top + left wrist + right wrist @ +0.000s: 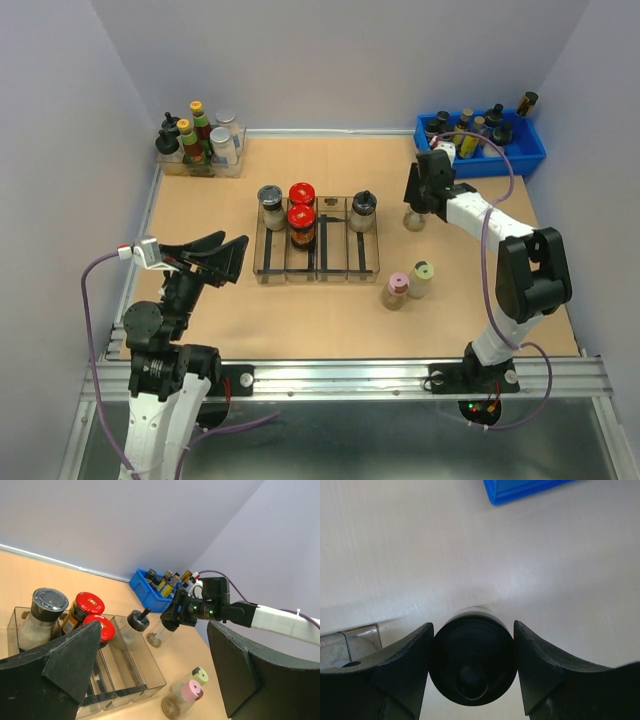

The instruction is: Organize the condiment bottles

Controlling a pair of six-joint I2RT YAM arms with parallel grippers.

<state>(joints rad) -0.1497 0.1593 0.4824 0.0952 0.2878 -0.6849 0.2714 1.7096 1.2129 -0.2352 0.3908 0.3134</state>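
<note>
My right gripper should lift and move across to its left in the top view, then go down and release there, because the space in front of the tray's black-knob jar is free.
A clear jar with a black knob cap (413, 219) stands on the table, right of the clear tray (334, 262). My right gripper (424, 203) is shut on its cap (471, 660), one finger against each side. The tray holds a grey-lidded jar (271, 205), two red-lidded jars (302, 194) (301, 222) and another black-knob jar (362, 210). A pink-capped jar (396, 290) and a pale-yellow-capped jar (421, 278) stand together in front of the tray. My left gripper (215, 255) hovers open at the left, holding nothing.
A blue bin (528, 152) of slim dark bottles sits at the back right, just behind the right arm. A clear container (232, 165) with taller bottles stands in the back left corner. One tray compartment between the red-lidded jars and the knob jar holds nothing.
</note>
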